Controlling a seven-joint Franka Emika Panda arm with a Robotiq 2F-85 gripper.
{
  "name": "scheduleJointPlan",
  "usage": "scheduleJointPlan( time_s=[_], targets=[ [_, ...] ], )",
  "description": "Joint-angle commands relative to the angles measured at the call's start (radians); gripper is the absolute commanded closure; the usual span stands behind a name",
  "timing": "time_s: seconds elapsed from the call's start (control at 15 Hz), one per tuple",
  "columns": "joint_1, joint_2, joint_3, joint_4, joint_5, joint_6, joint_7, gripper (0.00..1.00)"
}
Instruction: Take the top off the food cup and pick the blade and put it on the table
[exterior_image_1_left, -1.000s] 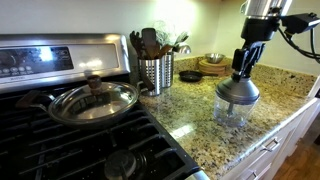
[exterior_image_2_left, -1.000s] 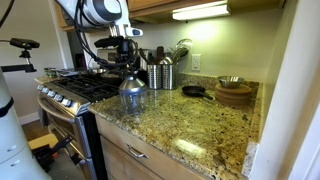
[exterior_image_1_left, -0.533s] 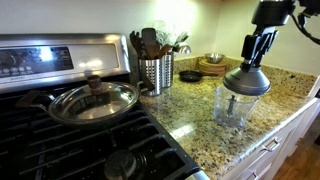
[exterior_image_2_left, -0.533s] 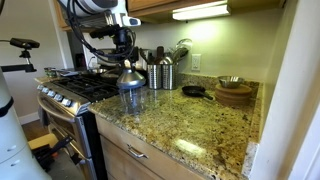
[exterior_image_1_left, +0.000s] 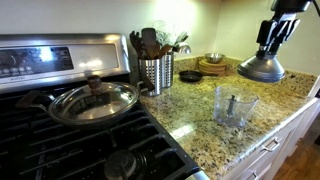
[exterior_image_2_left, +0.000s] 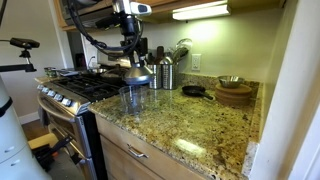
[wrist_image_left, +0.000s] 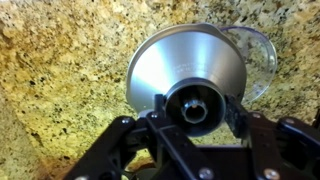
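My gripper will next move down and farther from the stove and release the top's neck, since there is bare granite (exterior_image_2_left: 166, 113) beside the cup there.
My gripper (exterior_image_1_left: 270, 40) is shut on the neck of the grey dome-shaped top (exterior_image_1_left: 261, 69) and holds it in the air, above and to one side of the food cup (exterior_image_1_left: 234, 105). The clear cup stands open on the granite table (exterior_image_1_left: 190, 110), with the thin dark blade spindle (exterior_image_1_left: 233, 103) upright inside it. In an exterior view the top (exterior_image_2_left: 137, 75) hangs above the cup (exterior_image_2_left: 132, 99). In the wrist view my fingers (wrist_image_left: 192, 105) grip the top (wrist_image_left: 180, 65), and the cup's rim (wrist_image_left: 262, 55) shows past its edge.
A perforated steel utensil holder (exterior_image_1_left: 156, 71) stands next to the black stove (exterior_image_1_left: 80, 140), which carries a pan with a glass lid (exterior_image_1_left: 93, 100). A small dark skillet (exterior_image_1_left: 190, 76), a wooden board and a bowl (exterior_image_1_left: 212, 64) sit at the back. The counter edge (exterior_image_1_left: 270, 135) is close to the cup.
The gripper has lifted the top off the cup and carried it up and sideways. The cup now stands open with the blade spindle exposed.
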Motion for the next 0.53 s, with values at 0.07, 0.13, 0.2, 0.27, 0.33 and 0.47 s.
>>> scheduleJointPlan(
  time_s=[0.07, 0.13, 0.2, 0.27, 0.33, 0.47],
  targets=[
    [-0.070, 0.064, -0.065, 0.026, 0.001, 0.045, -0.008, 0.65],
    [-0.080, 0.079, -0.074, 0.028, 0.002, 0.059, -0.005, 0.65],
    [-0.091, 0.104, -0.082, 0.030, 0.004, 0.085, 0.003, 0.65],
    [-0.098, 0.125, -0.091, 0.033, 0.008, 0.107, 0.004, 0.65],
    [-0.105, 0.160, -0.100, 0.040, 0.016, 0.138, 0.009, 0.65],
    [-0.112, 0.226, -0.113, 0.059, 0.034, 0.183, 0.019, 0.65]
  ],
)
